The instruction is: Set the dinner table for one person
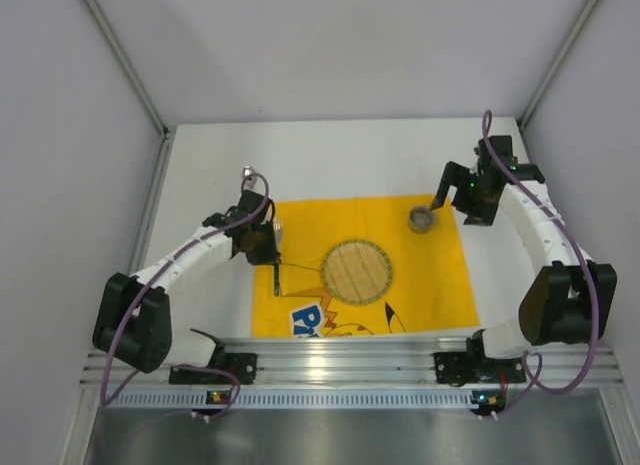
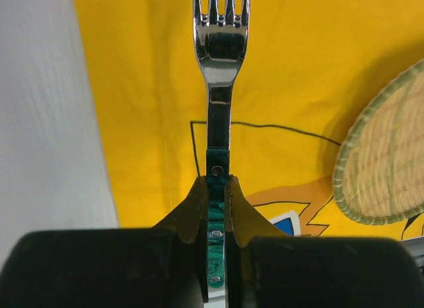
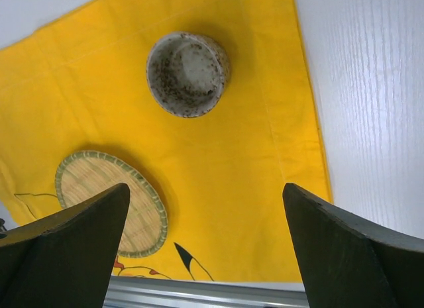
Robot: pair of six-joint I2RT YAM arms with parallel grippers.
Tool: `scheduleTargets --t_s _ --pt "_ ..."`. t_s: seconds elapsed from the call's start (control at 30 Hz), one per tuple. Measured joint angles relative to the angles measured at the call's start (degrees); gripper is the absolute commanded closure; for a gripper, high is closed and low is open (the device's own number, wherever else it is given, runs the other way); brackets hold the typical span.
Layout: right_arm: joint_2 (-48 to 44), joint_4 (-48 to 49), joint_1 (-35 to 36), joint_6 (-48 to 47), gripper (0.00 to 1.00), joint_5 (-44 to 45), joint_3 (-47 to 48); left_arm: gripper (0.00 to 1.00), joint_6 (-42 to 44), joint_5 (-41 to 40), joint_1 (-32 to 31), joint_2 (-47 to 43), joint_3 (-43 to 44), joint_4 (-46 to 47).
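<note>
The left gripper shifts the fork toward the woven plate [image 1: 357, 272] [image 2: 387, 155] next and lowers the fork onto the cloth beside the plate before opening.
The dinner table [image 1: 330, 155] is a white top with a yellow cloth [image 1: 440, 275] spread on it. A round woven plate [image 1: 357, 272] lies at the cloth's middle. A speckled cup [image 1: 422, 218] stands upright at the cloth's far right. My left gripper [image 1: 268, 253] is shut on the green handle of a fork [image 2: 220, 50], whose tines point away over the cloth's left part, to the left of the plate [image 2: 387, 155]. My right gripper [image 3: 205, 189] is open and empty, hanging just right of and above the cup [image 3: 187, 73].
A ribbed aluminium rail [image 1: 340, 360] runs along the near edge, with both arm bases on it. Grey walls enclose the table on the left, back and right. White tabletop [image 3: 371, 89] shows to the right of the cloth, and more of it [image 2: 40, 122] shows to the left.
</note>
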Motion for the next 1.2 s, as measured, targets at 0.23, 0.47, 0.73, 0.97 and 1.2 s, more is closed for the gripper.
scheduleTargets --t_s 0.23,0.47,0.73,0.97,1.2 --pt "-3.9 -1.3 0.0 -0.5 0.0 0.1 -5.0 1.0 -5.1 1.5 -3.1 -0.2 -6.5 3.6" --pt "-4.7 -2.9 0.0 -1.6 0.0 0.7 -5.4 0.82 -7.8 1.4 -5.6 2.6 -6.5 9.1" --pt "-4.9 -3.1 -0.1 -2.2 0.0 1.2 -5.4 0.02 -8.2 -1.4 -6.5 3.0 -4.9 6.1" --pt "-6.2 -3.2 -0.3 -2.5 0.0 1.4 -6.1 0.03 0.1 -8.7 -1.2 5.6 13.9 -0.6" --pt "-8.4 -3.9 -0.5 -2.5 0.0 1.2 -8.3 0.12 8.7 -11.7 11.5 21.4 33.4 -0.8"
